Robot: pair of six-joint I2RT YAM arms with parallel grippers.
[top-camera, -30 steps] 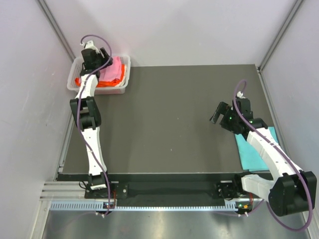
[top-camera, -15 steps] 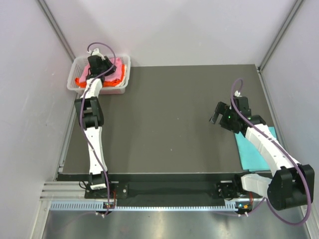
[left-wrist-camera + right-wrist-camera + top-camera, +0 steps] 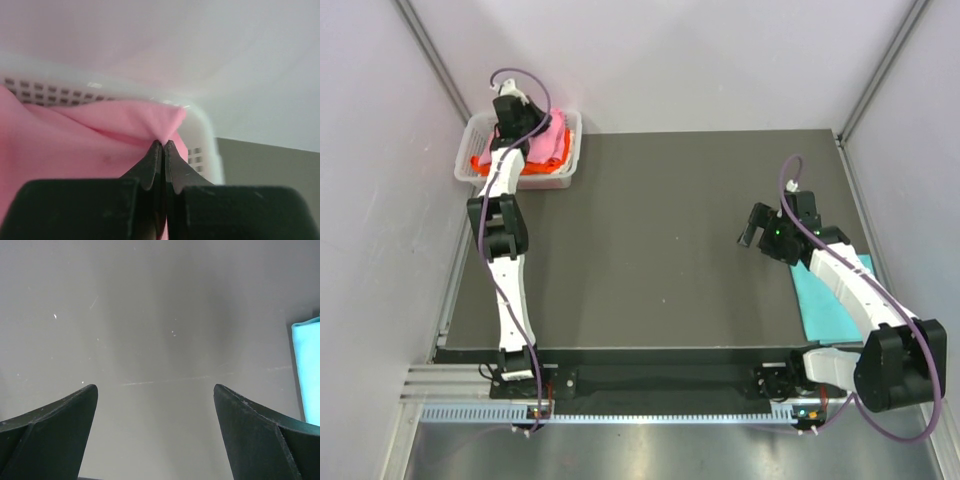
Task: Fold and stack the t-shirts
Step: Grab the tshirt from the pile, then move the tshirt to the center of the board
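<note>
The left gripper lifts the pink t-shirt out of the basket and back over the table's middle [image 3: 646, 241] next.
A light pink t-shirt [image 3: 554, 140] lies on top of a bright orange t-shirt [image 3: 532, 166] inside the white mesh basket [image 3: 570, 156] at the table's far left corner. My left gripper [image 3: 163, 145] reaches into the basket and is shut on a fold of the pink t-shirt [image 3: 75, 145], the cloth peaking up at the fingertips. A teal t-shirt [image 3: 825, 300] lies folded flat at the table's right edge, its edge also showing as a teal strip [image 3: 307, 370]. My right gripper [image 3: 753, 228] hovers open over bare table, left of the teal shirt, with nothing between its fingers [image 3: 60, 415].
The dark grey table [image 3: 650, 240] spreads between the basket and the teal shirt. White walls close in at the back and both sides. The basket's rim [image 3: 200, 135] stands just beyond my left fingertips.
My left gripper has dropped into the basket and closed on the pink t-shirt, then lifted slightly. The right arm has barely shifted.
</note>
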